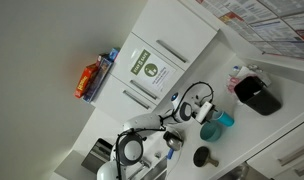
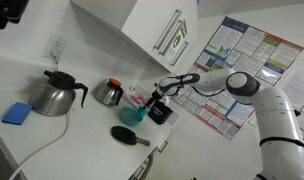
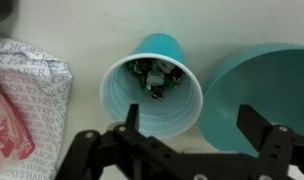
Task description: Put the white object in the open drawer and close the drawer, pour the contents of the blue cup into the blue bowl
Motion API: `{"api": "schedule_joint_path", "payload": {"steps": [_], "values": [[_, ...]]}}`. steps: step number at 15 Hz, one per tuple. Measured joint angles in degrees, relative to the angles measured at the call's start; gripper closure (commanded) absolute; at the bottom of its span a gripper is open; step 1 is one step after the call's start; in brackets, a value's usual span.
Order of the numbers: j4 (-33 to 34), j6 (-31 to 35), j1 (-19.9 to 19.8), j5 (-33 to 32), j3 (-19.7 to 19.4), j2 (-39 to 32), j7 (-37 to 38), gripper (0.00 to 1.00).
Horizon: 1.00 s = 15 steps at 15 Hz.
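Note:
My gripper needs to move a little lower next before it brings both open fingers together onto the cup's rim [image 3: 200,110] by the teal bowl, since they are still too high for the grip.
The wrist view looks straight down into the blue cup [image 3: 152,88], a light-blue cup standing upright with small dark and green bits at its bottom. The teal blue bowl [image 3: 264,85] sits just to its right, almost touching it. My gripper [image 3: 194,122] hovers above them, open, with one fingertip [image 3: 132,114] over the cup's rim and the other over the bowl. Nothing is between the fingers. In both exterior views the gripper [image 1: 200,112] [image 2: 159,98] hangs over the blue cup [image 1: 214,129] [image 2: 132,116]. Drawers are in view. I cannot single out the white object.
A white patterned wrapper [image 3: 27,80] with something red lies left of the cup. A black container [image 1: 257,96] [image 2: 161,113] stands beside the bowl. A steel kettle [image 2: 57,95], a smaller pot [image 2: 109,93], a blue sponge [image 2: 19,113] and a black ping-pong paddle [image 2: 125,136] share the counter.

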State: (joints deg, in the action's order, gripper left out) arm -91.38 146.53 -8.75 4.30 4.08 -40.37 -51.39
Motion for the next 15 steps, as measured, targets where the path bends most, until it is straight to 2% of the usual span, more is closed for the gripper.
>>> {"api": "schedule_joint_path", "payload": {"steps": [1, 3, 12, 15], "values": [[0.4, -0.1, 0.0, -0.1, 0.0, -0.4, 0.0, 0.00], [1.2, -0.2, 0.0, -0.7, 0.0, -1.3, 0.0, 0.28], [3.6, -0.4, 0.0, -1.8, 0.0, -4.0, 0.0, 0.97], [3.9, -0.4, 0.0, -1.8, 0.0, -4.2, 0.0, 1.00]]}}
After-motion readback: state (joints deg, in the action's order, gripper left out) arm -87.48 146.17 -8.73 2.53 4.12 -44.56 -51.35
